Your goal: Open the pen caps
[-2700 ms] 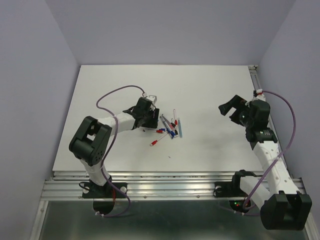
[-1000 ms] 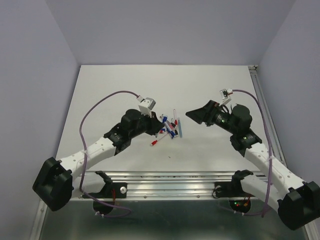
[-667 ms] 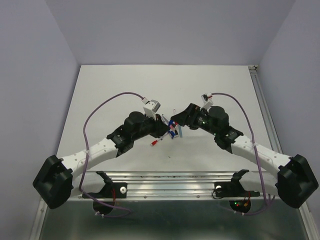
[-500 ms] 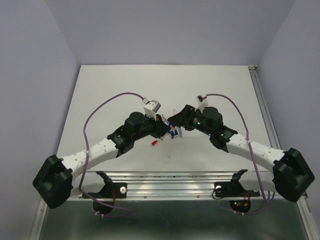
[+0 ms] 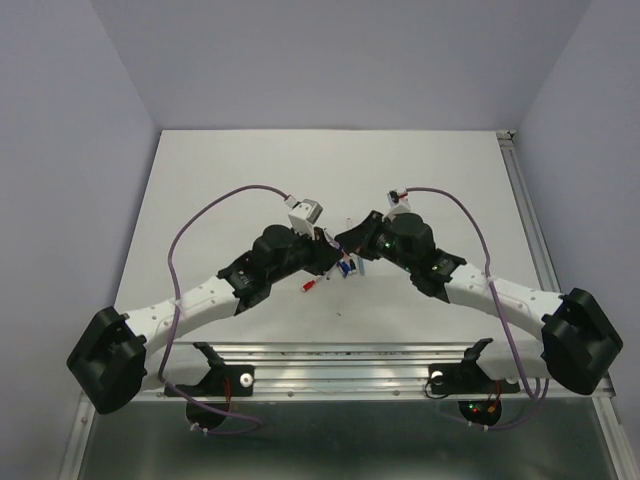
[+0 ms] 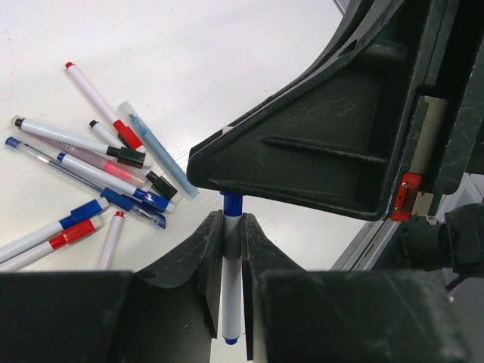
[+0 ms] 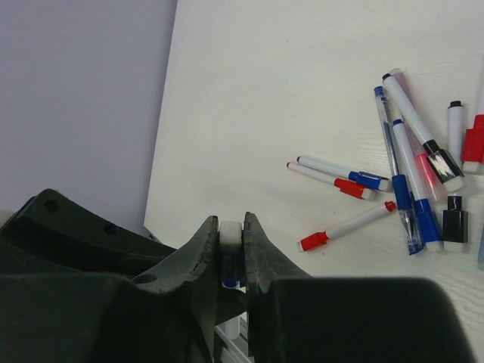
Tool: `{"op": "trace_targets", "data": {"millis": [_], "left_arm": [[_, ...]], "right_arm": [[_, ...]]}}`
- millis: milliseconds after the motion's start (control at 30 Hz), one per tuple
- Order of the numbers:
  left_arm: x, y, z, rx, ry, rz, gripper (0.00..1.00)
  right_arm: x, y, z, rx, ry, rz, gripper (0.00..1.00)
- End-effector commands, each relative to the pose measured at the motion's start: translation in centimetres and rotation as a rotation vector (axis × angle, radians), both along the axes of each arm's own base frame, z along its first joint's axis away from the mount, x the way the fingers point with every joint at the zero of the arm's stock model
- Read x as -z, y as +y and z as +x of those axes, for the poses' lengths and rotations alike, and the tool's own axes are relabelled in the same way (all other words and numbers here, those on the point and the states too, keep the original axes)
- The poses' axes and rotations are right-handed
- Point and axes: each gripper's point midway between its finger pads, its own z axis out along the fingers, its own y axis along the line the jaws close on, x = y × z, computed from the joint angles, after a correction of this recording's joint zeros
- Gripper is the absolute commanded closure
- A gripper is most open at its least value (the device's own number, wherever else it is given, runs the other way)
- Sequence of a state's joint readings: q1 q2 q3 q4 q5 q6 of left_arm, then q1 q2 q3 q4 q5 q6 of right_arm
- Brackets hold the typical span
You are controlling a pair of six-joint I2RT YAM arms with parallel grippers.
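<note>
I should move my left gripper away from the blue cap (image 6: 233, 203) and down to release the white pen, since bare tabletop lies below it, to its left in the top view.
My left gripper (image 6: 231, 246) is shut on a white-barrelled pen (image 6: 231, 302), held above the table. The pen's blue cap (image 6: 233, 203) sticks out past the fingertips. My right gripper (image 7: 231, 231) faces the left one tip to tip and is shut on that capped end (image 7: 231, 278). From above, the two grippers (image 5: 330, 255) (image 5: 352, 240) meet over the loose pens (image 5: 346, 266). Several pens with red, blue and black caps (image 6: 98, 170) (image 7: 401, 181) lie scattered on the white table.
A single red-capped pen (image 5: 312, 285) lies apart, nearer the front. The table's metal front rail (image 5: 340, 355) runs along the near edge. Purple cables (image 5: 215, 205) arch over both arms.
The right arm swung in from the right side to meet the left gripper. Its jaws went from wide open to shut on the pen's capped end. The left gripper closed on the pen and lifted it.
</note>
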State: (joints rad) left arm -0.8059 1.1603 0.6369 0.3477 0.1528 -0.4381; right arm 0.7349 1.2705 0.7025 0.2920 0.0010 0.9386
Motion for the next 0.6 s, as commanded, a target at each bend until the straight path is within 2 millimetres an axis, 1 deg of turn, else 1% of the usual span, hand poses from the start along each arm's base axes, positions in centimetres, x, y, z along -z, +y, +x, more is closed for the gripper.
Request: {"op": "trace_targets", "data": {"millis": [0,33,67,100,133,167,200,233,267,300,333,367,400,433,467,500,533,567], "left_arm": [[-1.6,0.3,1.0,-0.111,0.005,-0.025,1.00],[-0.9,0.7,1.0,-0.142,0.018,-0.006,1.00],[0.7,1.5,0.9,-0.188,0.039,0.034,1.00],[1.1,1.5,0.3,-0.190,0.051,0.042,1.00],[1.9,1.1,-0.9,-0.168,0.065,0.051,1.00],[3.0,1.6,-1.9,-0.188,0.106,0.046,1.00],[3.5,1.6,-2.9,-0.183,0.119,0.043,1.00],[3.7,1.4,-4.0,-0.168,0.125,0.037,1.00],[4.9,1.2,-6.2,-0.153,0.132,0.064,1.00],[4.5,1.0,-7.1,-0.154,0.149,0.029,1.00],[4.7,0.6,-8.1,-0.130,0.160,0.023,1.00],[4.9,0.3,-9.4,-0.107,0.173,0.022,1.00],[5.2,-0.1,-10.0,-0.095,0.188,0.023,1.00],[5.0,-0.1,-9.8,-0.122,0.187,0.019,1.00],[5.4,-0.3,-10.3,-0.113,0.193,0.035,1.00],[5.3,-0.4,-10.2,-0.115,0.187,0.037,1.00],[5.1,-0.5,-10.0,-0.124,0.184,0.039,1.00],[4.6,-0.3,-9.2,-0.161,0.164,0.045,1.00]], "right_arm": [[-4.1,-1.7,3.6,0.192,-0.081,-0.042,0.99],[-4.8,-2.7,4.7,0.250,-0.108,-0.074,0.99],[-7.1,-4.0,6.3,0.343,-0.150,-0.083,0.99],[-7.2,-5.0,7.5,0.384,-0.144,-0.124,0.99],[-8.0,-6.0,8.6,0.417,-0.168,-0.153,0.99],[-8.7,-8.6,10.9,0.487,-0.177,-0.167,0.99],[-10.6,-10.0,13.1,0.537,-0.194,-0.166,0.99],[-10.9,-11.6,14.8,0.575,-0.184,-0.177,0.99],[-11.9,-14.9,17.1,0.634,-0.187,-0.187,0.99],[-14.4,-15.9,18.2,0.662,-0.219,-0.188,0.99],[-13.8,-17.0,19.7,0.687,-0.216,-0.246,0.99],[-14.5,-17.7,20.2,0.714,-0.223,-0.257,0.99],[-15.5,-17.9,20.6,0.717,-0.237,-0.247,0.99],[-15.6,-18.3,21.1,0.717,-0.238,-0.240,0.99],[-15.7,-17.9,21.3,0.692,-0.241,-0.232,0.99],[-15.7,-17.9,21.4,0.688,-0.241,-0.236,0.99],[-15.0,-17.9,21.3,0.667,-0.230,-0.270,0.99],[-13.9,-17.6,21.4,0.636,-0.200,-0.290,0.99]]}}
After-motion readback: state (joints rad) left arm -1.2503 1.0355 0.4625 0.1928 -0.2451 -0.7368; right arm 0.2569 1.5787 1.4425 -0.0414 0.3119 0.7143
